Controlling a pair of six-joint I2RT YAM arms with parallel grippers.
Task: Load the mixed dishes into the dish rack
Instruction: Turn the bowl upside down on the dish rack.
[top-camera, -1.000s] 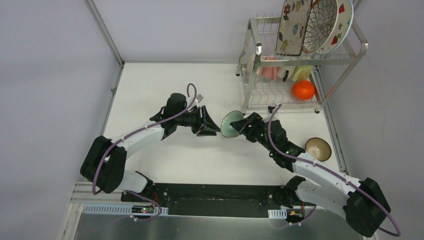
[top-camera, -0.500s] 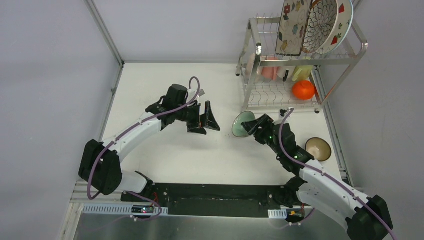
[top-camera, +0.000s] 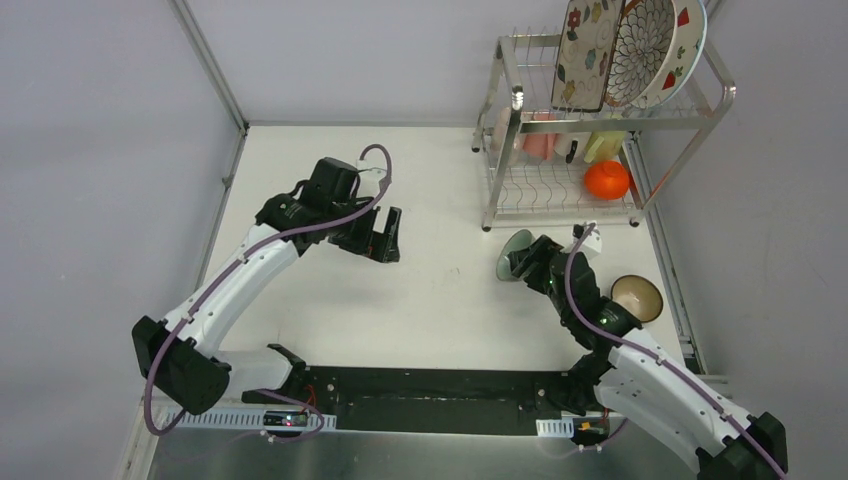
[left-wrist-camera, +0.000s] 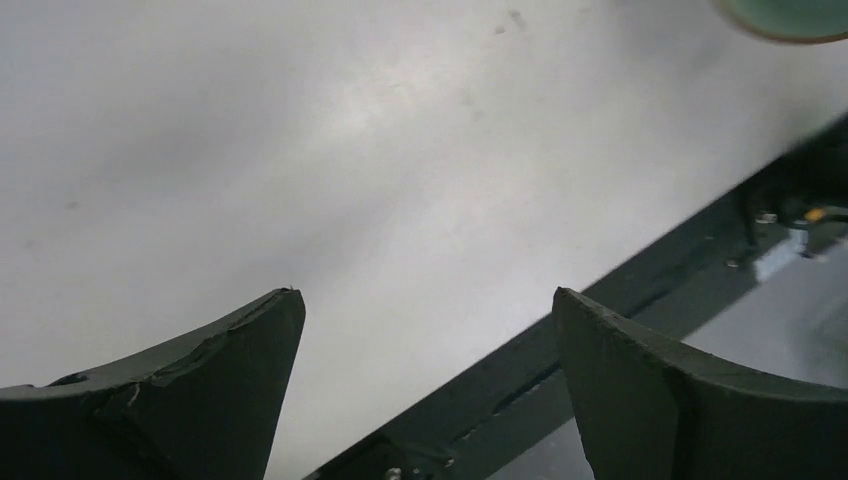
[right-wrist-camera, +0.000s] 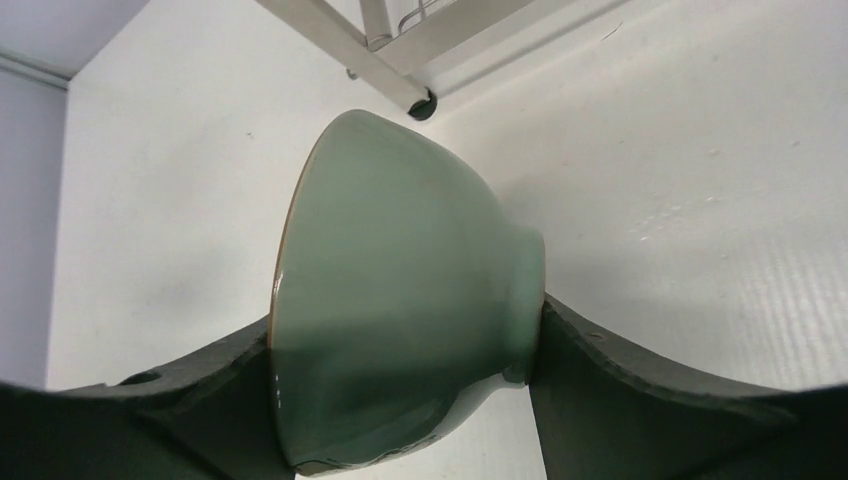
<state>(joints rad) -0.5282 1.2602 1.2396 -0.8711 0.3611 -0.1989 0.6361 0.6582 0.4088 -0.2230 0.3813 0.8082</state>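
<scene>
Next, the right gripper moves the pale green bowl outward over the empty lower wires beside the red-orange bowl (top-camera: 606, 180) and lets go of it.
My right gripper (top-camera: 528, 262) is shut on a pale green bowl (top-camera: 514, 255), held on its side just in front of the dish rack (top-camera: 513, 98). In the right wrist view the fingers (right-wrist-camera: 620, 380) press the rim and foot of the bowl (right-wrist-camera: 400, 270). My left gripper (top-camera: 385, 236) hangs open and empty over the table's left middle, its fingers (left-wrist-camera: 220, 370) wide apart. The rack's upper shelf holds a floral plate (top-camera: 586, 50), a brown-petal plate (top-camera: 640, 38) and a strawberry plate (top-camera: 684, 48). Below sit a pink cup (top-camera: 540, 146), a yellow cup (top-camera: 603, 147) and a red-orange bowl (top-camera: 606, 180).
A dark brown bowl (top-camera: 637, 297) stands upright on the table right of my right arm, near the table's right rail (top-camera: 668, 270). The rack's front left leg (right-wrist-camera: 392, 88) is close behind the held bowl. A black base strip (top-camera: 430, 390) runs along the near edge.
My left gripper opened and drew back to the left, away from the green bowl. My right gripper carried the bowl to the right, up to the rack's front.
</scene>
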